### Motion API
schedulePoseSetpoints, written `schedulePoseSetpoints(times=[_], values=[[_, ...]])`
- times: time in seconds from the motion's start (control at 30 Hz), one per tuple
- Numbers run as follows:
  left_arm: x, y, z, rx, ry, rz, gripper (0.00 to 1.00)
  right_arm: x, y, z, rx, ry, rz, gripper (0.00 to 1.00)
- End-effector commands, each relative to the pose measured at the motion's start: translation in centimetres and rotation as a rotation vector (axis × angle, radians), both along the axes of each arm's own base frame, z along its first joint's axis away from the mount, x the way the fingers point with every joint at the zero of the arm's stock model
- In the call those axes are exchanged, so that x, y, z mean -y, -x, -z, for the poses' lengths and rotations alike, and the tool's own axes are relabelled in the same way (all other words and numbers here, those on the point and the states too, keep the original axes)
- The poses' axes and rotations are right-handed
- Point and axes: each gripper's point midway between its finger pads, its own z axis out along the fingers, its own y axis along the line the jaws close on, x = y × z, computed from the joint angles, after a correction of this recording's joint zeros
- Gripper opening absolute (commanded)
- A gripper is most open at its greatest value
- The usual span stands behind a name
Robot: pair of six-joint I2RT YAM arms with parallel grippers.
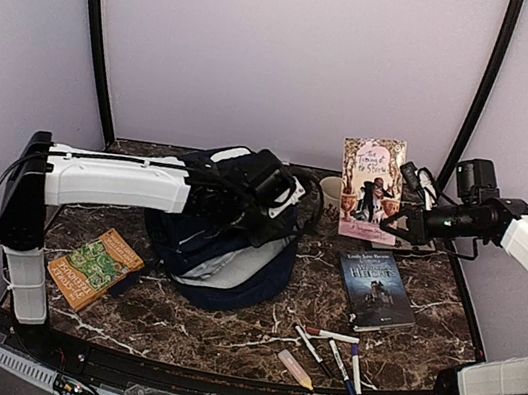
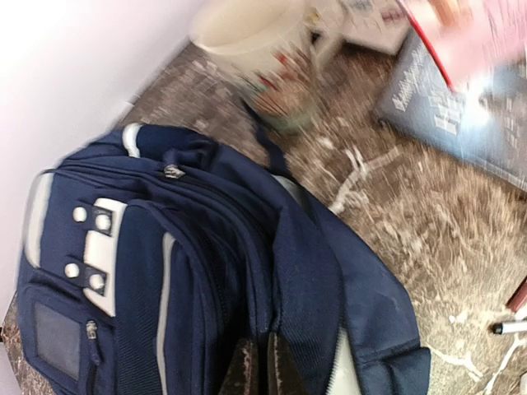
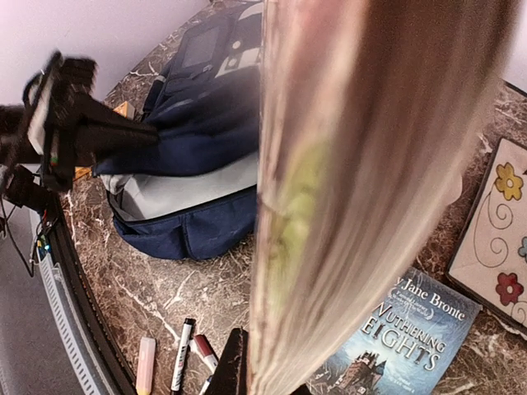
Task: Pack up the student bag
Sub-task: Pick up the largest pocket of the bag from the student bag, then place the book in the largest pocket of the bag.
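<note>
Grey lining shows in the bag's opening (image 1: 234,266) (image 3: 191,194), so my right gripper will next swing to the left in the top view and go down into it to let go of the book.
The navy-blue student bag (image 1: 219,251) lies in the middle of the table, mouth open toward the front, grey lining showing. My left gripper (image 1: 266,196) is shut on a fold of the bag's upper fabric; in the left wrist view the fingertips (image 2: 247,370) pinch a navy seam of the bag (image 2: 206,271). My right gripper (image 1: 404,221) is shut on a pink book (image 1: 371,190) and holds it upright in the air, right of the bag. In the right wrist view the book (image 3: 362,164) fills the middle, blurred, with one finger (image 3: 235,366) against it; the bag (image 3: 189,181) lies beyond.
A dark blue book (image 1: 377,290) lies under the pink one. A green-and-orange book (image 1: 95,269) lies at the front left. Several pens (image 1: 330,351) and a highlighter (image 1: 296,368) lie near the front edge. A mug (image 1: 330,194) stands right of the bag. A flowered board (image 3: 494,239) lies at the right.
</note>
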Motion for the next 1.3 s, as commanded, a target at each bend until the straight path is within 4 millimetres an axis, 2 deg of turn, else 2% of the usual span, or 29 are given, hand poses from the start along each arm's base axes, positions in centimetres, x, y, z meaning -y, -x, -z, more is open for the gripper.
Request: schedulePoseSetpoints(times=[0.0,0.13,0.3,0.53,0.6,0.7,0.83,1.07,1.27], values=[[-3.6,-2.8,-7.9,0.161,0.240,-0.121,0.00,-1.6,2.6,-0.8,-0.071,-0.066,-0.104,0.00],[-5.5,-4.1,-8.3,0.165,0.294,-0.170,0.00,-3.8,5.4,0.7,-0.198,-0.076,-0.242,0.00],[-6.3,-5.0,-9.7,0.199,0.323,-0.179,0.00,-7.0,8.1,1.8,-0.315,-0.096,-0.397,0.00],[-6.6,-6.0,-12.3,0.252,0.343,-0.171,0.00,-10.7,10.1,3.5,-0.438,-0.068,-0.501,0.00],[-6.4,-6.0,-13.1,0.264,0.368,-0.162,0.00,-11.4,10.4,4.6,-0.480,-0.052,-0.518,0.00],[-6.0,-5.9,-14.2,0.265,0.403,-0.146,0.00,-12.8,10.8,5.1,-0.526,-0.054,-0.547,0.00],[-6.1,-5.6,-15.2,0.271,0.442,-0.145,0.00,-15.3,10.6,6.5,-0.581,-0.018,-0.559,0.00],[-6.0,-4.6,-16.8,0.260,0.508,-0.117,0.00,-19.7,8.5,7.9,-0.705,-0.059,-0.538,0.00],[-6.4,-3.7,-17.9,0.263,0.532,-0.107,0.00,-23.4,4.9,9.3,-0.767,-0.068,-0.468,0.00]])
